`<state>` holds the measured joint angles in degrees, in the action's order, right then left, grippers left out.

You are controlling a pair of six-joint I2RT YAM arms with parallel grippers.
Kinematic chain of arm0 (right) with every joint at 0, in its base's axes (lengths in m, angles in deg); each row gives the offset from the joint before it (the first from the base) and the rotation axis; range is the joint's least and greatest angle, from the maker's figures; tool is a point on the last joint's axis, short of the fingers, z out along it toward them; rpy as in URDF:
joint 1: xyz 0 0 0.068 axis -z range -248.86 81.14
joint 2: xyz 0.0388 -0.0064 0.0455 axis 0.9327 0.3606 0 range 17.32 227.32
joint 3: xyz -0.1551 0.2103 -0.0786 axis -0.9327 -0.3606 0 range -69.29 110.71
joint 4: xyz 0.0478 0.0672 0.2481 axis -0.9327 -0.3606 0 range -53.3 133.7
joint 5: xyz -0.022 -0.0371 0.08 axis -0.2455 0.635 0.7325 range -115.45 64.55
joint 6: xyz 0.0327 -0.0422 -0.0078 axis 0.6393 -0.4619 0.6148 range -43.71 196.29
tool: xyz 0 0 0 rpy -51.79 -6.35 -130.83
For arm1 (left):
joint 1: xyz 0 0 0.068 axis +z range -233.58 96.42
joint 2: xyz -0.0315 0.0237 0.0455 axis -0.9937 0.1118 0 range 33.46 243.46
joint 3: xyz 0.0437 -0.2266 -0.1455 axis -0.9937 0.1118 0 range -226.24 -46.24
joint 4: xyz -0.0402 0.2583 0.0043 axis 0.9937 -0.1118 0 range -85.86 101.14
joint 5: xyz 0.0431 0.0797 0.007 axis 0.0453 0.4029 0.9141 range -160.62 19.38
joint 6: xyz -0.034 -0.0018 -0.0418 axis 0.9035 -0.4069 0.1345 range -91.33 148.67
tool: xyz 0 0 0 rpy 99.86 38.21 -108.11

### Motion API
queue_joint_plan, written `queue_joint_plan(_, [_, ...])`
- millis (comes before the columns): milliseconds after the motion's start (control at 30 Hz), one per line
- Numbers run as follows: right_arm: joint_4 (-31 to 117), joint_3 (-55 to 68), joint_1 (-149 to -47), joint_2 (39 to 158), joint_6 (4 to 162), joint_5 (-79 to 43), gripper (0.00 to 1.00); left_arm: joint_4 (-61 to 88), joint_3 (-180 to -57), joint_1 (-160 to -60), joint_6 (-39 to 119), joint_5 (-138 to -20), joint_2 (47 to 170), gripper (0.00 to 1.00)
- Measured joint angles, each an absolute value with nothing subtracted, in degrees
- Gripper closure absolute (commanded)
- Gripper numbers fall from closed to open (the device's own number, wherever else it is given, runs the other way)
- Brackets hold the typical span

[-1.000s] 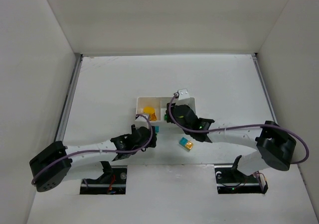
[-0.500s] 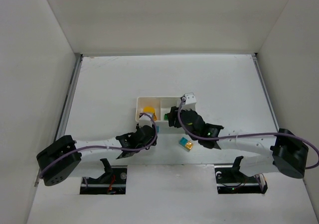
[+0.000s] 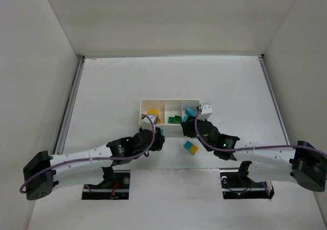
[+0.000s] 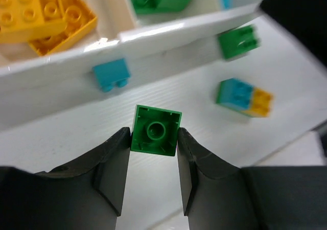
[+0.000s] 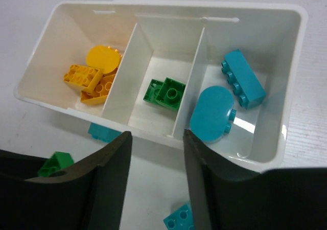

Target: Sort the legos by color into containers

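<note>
The green legos lie in the tray's middle section (image 3: 172, 114) (image 4: 176, 13), so my left gripper will move outward and to the right in the top view, over it, and release the lego.
My left gripper (image 4: 153, 138) is shut on a small green lego (image 4: 156, 130) and holds it just in front of the white tray (image 4: 168, 33); it also shows in the top view (image 3: 157, 137). My right gripper (image 5: 156, 135) is open and empty above the tray's front wall (image 5: 153, 138), also seen from the top (image 3: 188, 128). The tray's left compartment holds yellow legos (image 5: 94, 74), the middle one green legos (image 5: 166, 92) and the right one cyan legos (image 5: 242, 79).
On the table in front of the tray lie a cyan lego (image 4: 111, 74), a green lego (image 4: 237, 42) and a joined cyan-and-yellow pair (image 4: 244, 98), which also shows in the top view (image 3: 191, 147). White walls enclose the table (image 3: 230, 82).
My right gripper has drawn back from over the tray toward its near right corner. My left gripper has moved a little right, toward the tray's front, and has closed on the green lego and lifted it.
</note>
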<state>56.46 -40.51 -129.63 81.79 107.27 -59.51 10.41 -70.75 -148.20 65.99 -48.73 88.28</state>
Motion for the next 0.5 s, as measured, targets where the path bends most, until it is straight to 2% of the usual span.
queue_joint_plan(100, [56.1, -42.0, -130.0, 79.7, 108.1, -59.6, 0.67, 8.9, -74.6, -148.8, 66.2, -48.8, 84.2, 0.82])
queue_joint_plan(233, [55.3, -43.5, -132.3, 76.6, 109.1, -60.2, 0.67, 8.8, -80.1, -148.1, 65.6, -48.8, 85.4, 0.81])
queue_joint_plan(500, [50.1, -44.4, -135.3, 66.4, 109.6, -62.2, 0.63, 13.3, -91.4, -142.4, 60.2, -49.2, 105.3, 0.79])
